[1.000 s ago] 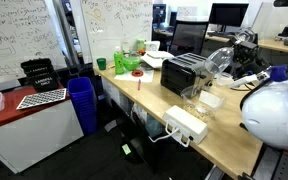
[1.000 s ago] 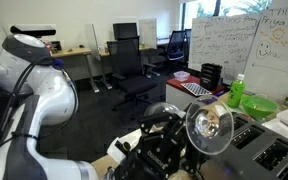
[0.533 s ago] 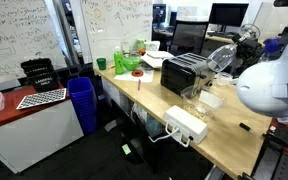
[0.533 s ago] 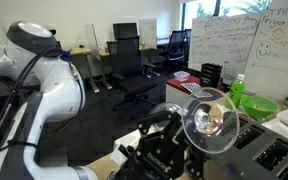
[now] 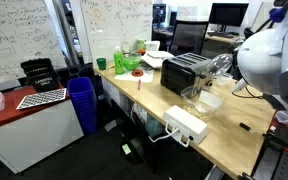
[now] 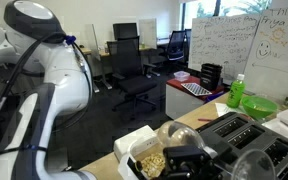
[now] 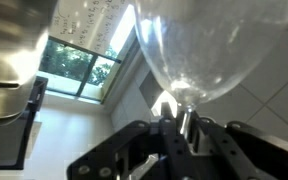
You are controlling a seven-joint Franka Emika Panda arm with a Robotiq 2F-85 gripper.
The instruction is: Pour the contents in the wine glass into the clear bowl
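I will turn my gripper next to stand up the wine glass point(image 5: 221, 65), which hangs tilted. I will draw back and down to the desk beside the clear bowl, and opening my gripper there will free the stem of the glass.
My gripper point(image 7: 181, 126) is shut on the thin stem of the wine glass point(image 7: 206, 40), whose rounded clear cup fills the top of the wrist view. In an exterior view the wine glass point(image 5: 221, 65) hangs tilted just beside the toaster, above the desk, with my gripper point(image 5: 233, 62) behind it. The clear bowl point(image 5: 193, 96) sits on the desk in front of the toaster, below and to the near side of the glass. In an exterior view the glass point(image 6: 174, 137) shows low in the frame above my dark gripper point(image 6: 189, 165). I cannot tell what the cup holds.
A black and silver toaster point(image 5: 184, 72) stands mid-desk and also shows in an exterior view point(image 6: 246, 130). A flat white box point(image 5: 187, 125) lies near the desk's front edge. A green bottle point(image 5: 119, 61) and a green bowl point(image 5: 135, 62) stand at the far end. Office chairs stand behind.
The arm has swung; its white body now fills more of both exterior views. The glass has moved down and away from one exterior camera, staying beside the toaster.
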